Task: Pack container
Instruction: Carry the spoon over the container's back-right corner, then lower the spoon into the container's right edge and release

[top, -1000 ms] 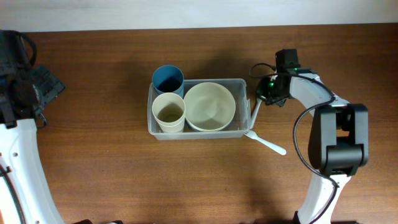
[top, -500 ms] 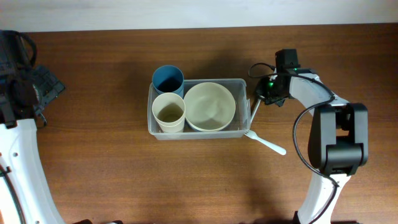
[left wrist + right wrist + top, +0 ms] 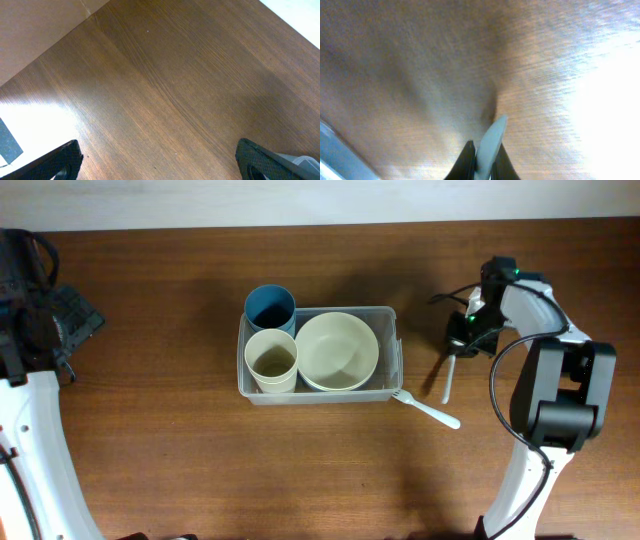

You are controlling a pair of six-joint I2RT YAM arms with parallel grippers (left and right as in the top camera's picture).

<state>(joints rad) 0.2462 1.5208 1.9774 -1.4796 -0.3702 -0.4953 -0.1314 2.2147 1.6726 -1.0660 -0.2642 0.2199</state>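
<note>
I will lift my right gripper and move the utensil to the left in the overhead view, over the gap beside the cream bowl. I will let it go where there is room.
The clear plastic container (image 3: 392, 315) sits mid-table and holds a blue cup (image 3: 270, 307), a cream cup (image 3: 271, 361) and a cream bowl (image 3: 337, 351). My right gripper (image 3: 464, 340) is to the right of the container, apart from it, and shut on a thin white utensil (image 3: 448, 377) that hangs toward the table. The right wrist view shows the fingers (image 3: 466, 159) pinching the utensil (image 3: 493, 134), blurred. My left gripper (image 3: 62, 330) is far left, open and empty (image 3: 160, 165) over bare wood.
A white plastic fork (image 3: 427, 410) lies on the table just off the container's front right corner, beside the hanging utensil's tip. The right arm's cable (image 3: 455, 294) loops behind the gripper.
My right gripper has moved right, away from the container's right wall, taking the white utensil that was beside that wall with it. The left arm has not moved.
</note>
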